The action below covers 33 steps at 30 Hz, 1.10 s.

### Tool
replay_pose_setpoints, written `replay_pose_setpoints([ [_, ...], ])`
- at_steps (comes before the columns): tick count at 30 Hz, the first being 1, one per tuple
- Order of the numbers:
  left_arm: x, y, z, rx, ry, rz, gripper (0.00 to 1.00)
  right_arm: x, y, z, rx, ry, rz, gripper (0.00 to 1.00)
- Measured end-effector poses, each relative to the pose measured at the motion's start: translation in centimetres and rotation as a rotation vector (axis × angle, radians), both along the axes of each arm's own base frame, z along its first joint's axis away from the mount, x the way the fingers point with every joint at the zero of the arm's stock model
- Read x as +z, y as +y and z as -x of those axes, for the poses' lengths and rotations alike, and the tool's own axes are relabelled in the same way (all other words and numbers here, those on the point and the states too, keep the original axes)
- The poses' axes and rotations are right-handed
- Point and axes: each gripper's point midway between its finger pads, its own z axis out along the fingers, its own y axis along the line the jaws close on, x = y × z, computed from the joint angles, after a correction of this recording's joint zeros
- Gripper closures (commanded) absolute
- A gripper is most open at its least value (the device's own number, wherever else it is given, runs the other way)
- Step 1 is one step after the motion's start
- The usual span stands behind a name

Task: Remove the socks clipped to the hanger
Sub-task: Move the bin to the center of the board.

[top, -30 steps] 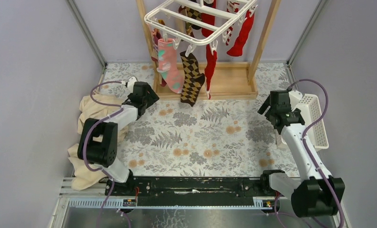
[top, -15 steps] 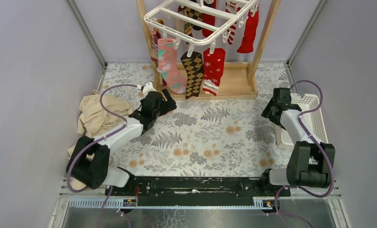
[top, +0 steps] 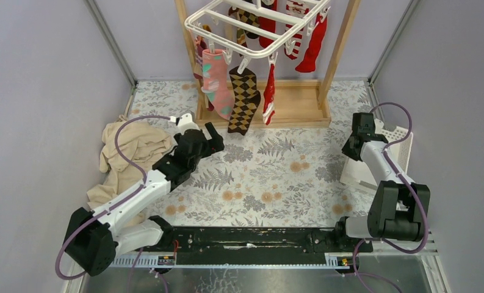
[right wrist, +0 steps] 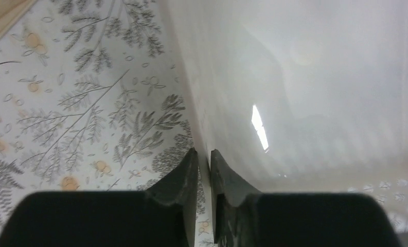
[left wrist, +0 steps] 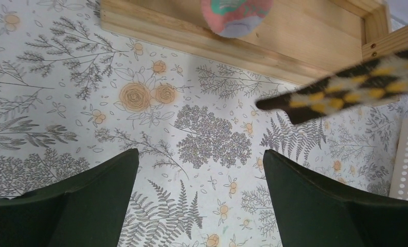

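The basket (right wrist: 294,77) will go to the left in the top view and back next with my right gripper, which will then let it go, because the clear middle of the tabletop is that way.
The white grid hanger (top: 251,27) hangs from the wooden rack at the back. Clipped to it are socks: a pink patterned one (top: 218,82), a brown-black argyle one (top: 244,101), a red-white one (top: 268,94) and a plain red one (top: 312,46). My left gripper (top: 212,137) is open and empty over the table, just short of the argyle sock (left wrist: 346,90) and the pink toe (left wrist: 236,15). My right gripper (right wrist: 203,154) is shut on the thin wall of the white basket (right wrist: 294,77).
The wooden rack's base (top: 294,104) lies under the socks. A heap of tan cloth (top: 132,149) sits at the left edge of the flowered tabletop. The white perforated basket (top: 401,137) stands tilted at the right wall.
My left arm has moved right and a little toward the front with its jaws spread wider. My right gripper has shut on the basket's wall and the basket has tipped. The socks are swinging.
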Motion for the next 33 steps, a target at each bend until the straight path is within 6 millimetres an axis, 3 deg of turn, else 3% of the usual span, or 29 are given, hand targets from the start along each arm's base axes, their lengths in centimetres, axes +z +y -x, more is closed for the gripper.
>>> replay_pose_setpoints([
  [4,0.6,0.8,0.7,0.011,-0.013,-0.012,0.02,0.1,1.6,-0.3,0.056,-0.04,-0.071,0.96],
  [8,0.3,1.3,1.3,0.011,0.002,-0.038,0.02,0.3,4.0,1.1,0.127,-0.062,-0.117,0.98],
  [14,-0.4,1.8,1.7,0.011,0.027,-0.081,0.02,2.4,12.4,3.2,0.408,-0.111,-0.191,1.0],
  [22,-1.2,1.9,1.8,0.007,0.054,-0.108,0.02,4.3,22.9,10.0,0.826,-0.077,-0.315,0.99],
  [27,-1.2,1.8,1.5,0.008,0.058,-0.119,0.02,3.1,27.3,13.7,1.05,0.043,-0.3,0.96],
  [33,-1.0,2.1,1.4,0.02,0.049,-0.134,0.02,1.7,33.8,17.9,1.39,0.14,-0.149,1.0],
])
